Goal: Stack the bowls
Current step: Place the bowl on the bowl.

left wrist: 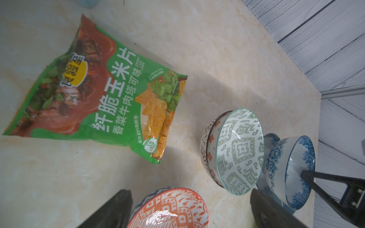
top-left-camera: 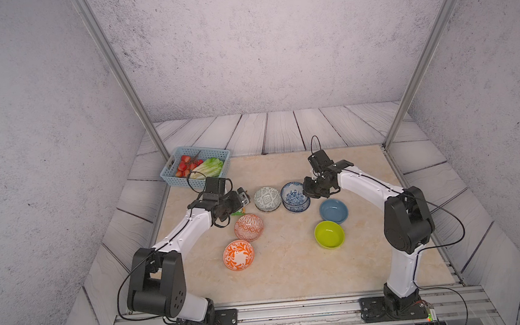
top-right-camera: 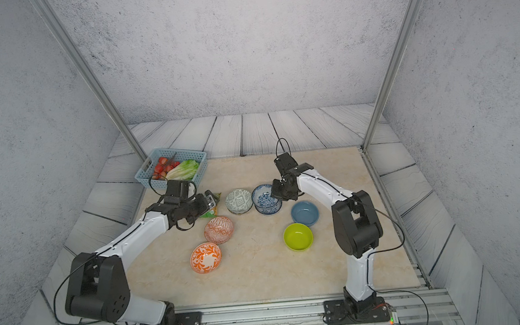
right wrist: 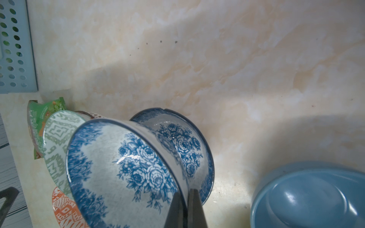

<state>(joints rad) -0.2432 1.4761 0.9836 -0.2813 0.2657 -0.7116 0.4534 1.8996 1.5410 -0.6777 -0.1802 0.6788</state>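
Note:
My right gripper lowers next until the held bowl nests in the second floral bowl point(top-left-camera: 298, 208) point(right wrist: 187, 147), then releases the bowl's rim. The second floral bowl sits just below the gripper.
My right gripper point(right wrist: 185, 193) is shut on the rim of a blue-white floral bowl point(top-left-camera: 293, 193), holding it tilted just above a second floral bowl point(top-left-camera: 297, 207). To their left a grey-green geometric bowl point(top-left-camera: 267, 198) sits nested in a white lattice bowl point(left wrist: 207, 146). My left gripper point(left wrist: 189, 192) is open, hovering over the orange-white patterned bowl point(top-left-camera: 248, 227). Another orange-white bowl point(top-left-camera: 238, 255) lies nearer the front. The plain blue bowl point(top-left-camera: 333, 210) and the lime-green bowl point(top-left-camera: 329, 234) rest on the right.
A green snack bag point(left wrist: 110, 94) lies flat under the left wrist. A light-blue perforated basket point(top-left-camera: 204, 149) with lettuce and strawberries stands at the back left corner. Metal frame posts rise at both back corners of the marble top.

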